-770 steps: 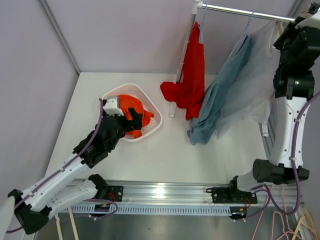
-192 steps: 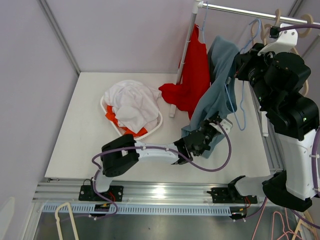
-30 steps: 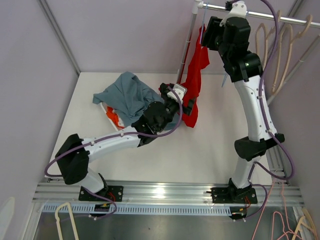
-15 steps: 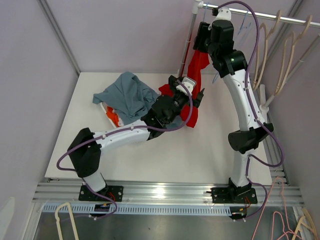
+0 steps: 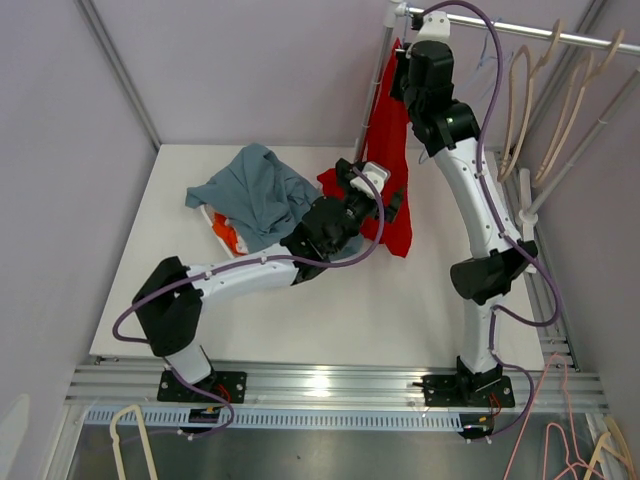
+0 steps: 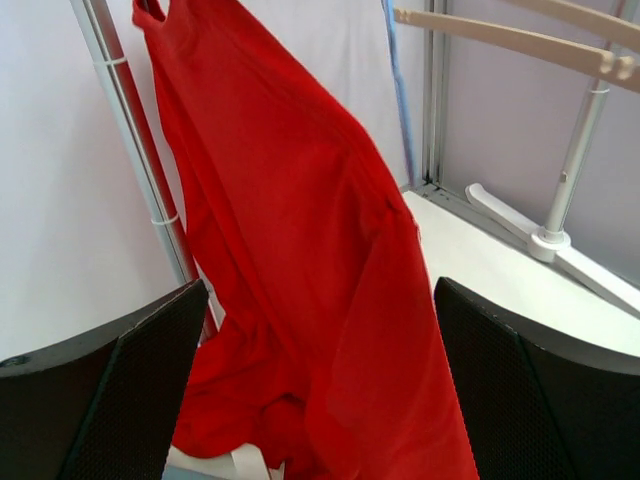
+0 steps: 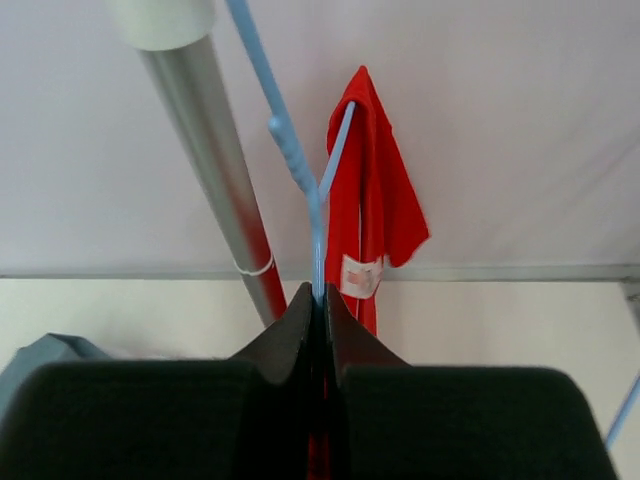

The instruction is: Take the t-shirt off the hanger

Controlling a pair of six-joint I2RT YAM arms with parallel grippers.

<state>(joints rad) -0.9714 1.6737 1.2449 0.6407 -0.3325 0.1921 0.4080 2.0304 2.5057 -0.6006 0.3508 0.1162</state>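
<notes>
The left gripper will move back toward the robot's base and onto the t-shirt's bottom edge, because that edge hangs nearer the robot than the fingers.
A red t-shirt point(image 5: 392, 150) hangs on a blue hanger point(image 7: 292, 152) from the rail at the back. In the right wrist view the shirt point(image 7: 368, 205) hangs just beyond the fingers. My right gripper point(image 5: 407, 72) is up at the rail, and its fingers point(image 7: 318, 305) are shut on the hanger's blue wire. My left gripper point(image 5: 388, 202) is open at the shirt's lower part. In the left wrist view the red cloth point(image 6: 310, 300) hangs between and beyond the two spread black fingers point(image 6: 110, 400), which do not pinch it.
A white basket point(image 5: 222, 238) at the left holds a grey-blue shirt point(image 5: 250, 190) over orange and white clothes. The rack's upright pole point(image 5: 372, 105) stands behind the red shirt. Empty wooden hangers point(image 5: 560, 90) hang on the rail point(image 5: 520, 28) at the right.
My right gripper has moved left along the rail and closed on the blue hanger. The red shirt now hangs lower and straighter. My left gripper has shifted right to its lower part.
</notes>
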